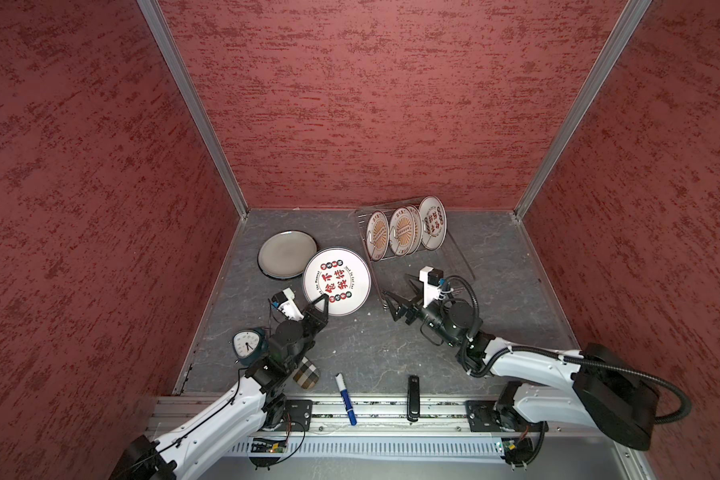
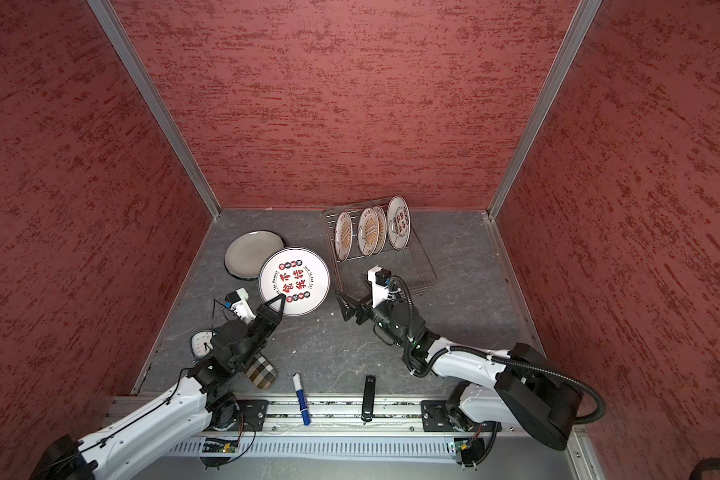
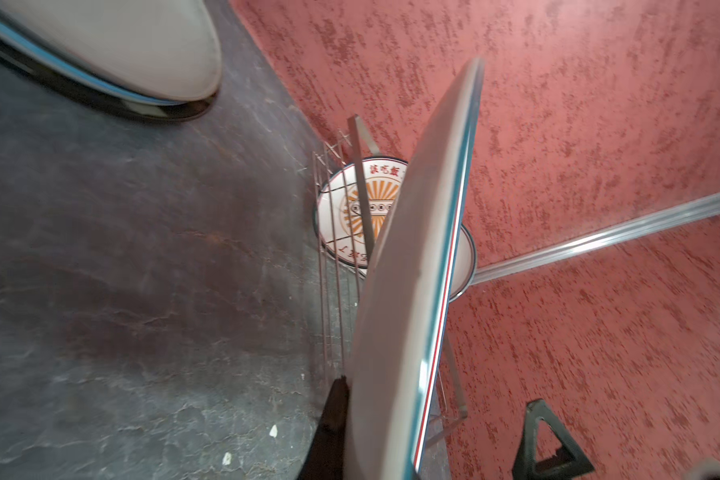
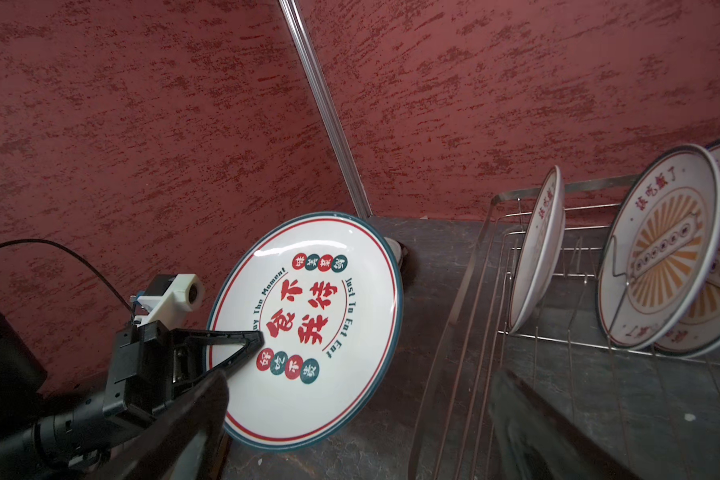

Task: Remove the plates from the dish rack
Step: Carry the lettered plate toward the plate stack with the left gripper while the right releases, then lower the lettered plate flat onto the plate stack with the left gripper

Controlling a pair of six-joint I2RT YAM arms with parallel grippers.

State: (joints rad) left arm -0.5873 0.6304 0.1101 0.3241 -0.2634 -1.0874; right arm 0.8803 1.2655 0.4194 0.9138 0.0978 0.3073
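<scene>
My left gripper holds the tilted plate, and next I should lower it flat between the grey plate (image 1: 287, 253) and dish rack and release its rim, since the tabletop there is bare.
My left gripper (image 1: 323, 305) is shut on the near rim of a large white plate (image 1: 336, 281) with red and green characters. One of its fingers (image 4: 233, 340) lies across the face. The plate (image 4: 308, 324) is tilted, its far edge over a plain grey plate (image 1: 287, 253) lying flat on the table. In the left wrist view the held plate (image 3: 412, 291) shows edge-on. The dish rack (image 1: 462, 266) stands at the back right with several plates upright in its prongs (image 1: 404, 230). My right gripper (image 1: 400, 293) hangs open and empty by the rack's near left corner.
A teal clock (image 1: 246, 343) and a plaid pouch (image 1: 306, 376) sit beside the left arm. A blue marker (image 1: 346, 399) and a black stapler-like object (image 1: 413, 398) lie at the front edge. Red walls close in three sides.
</scene>
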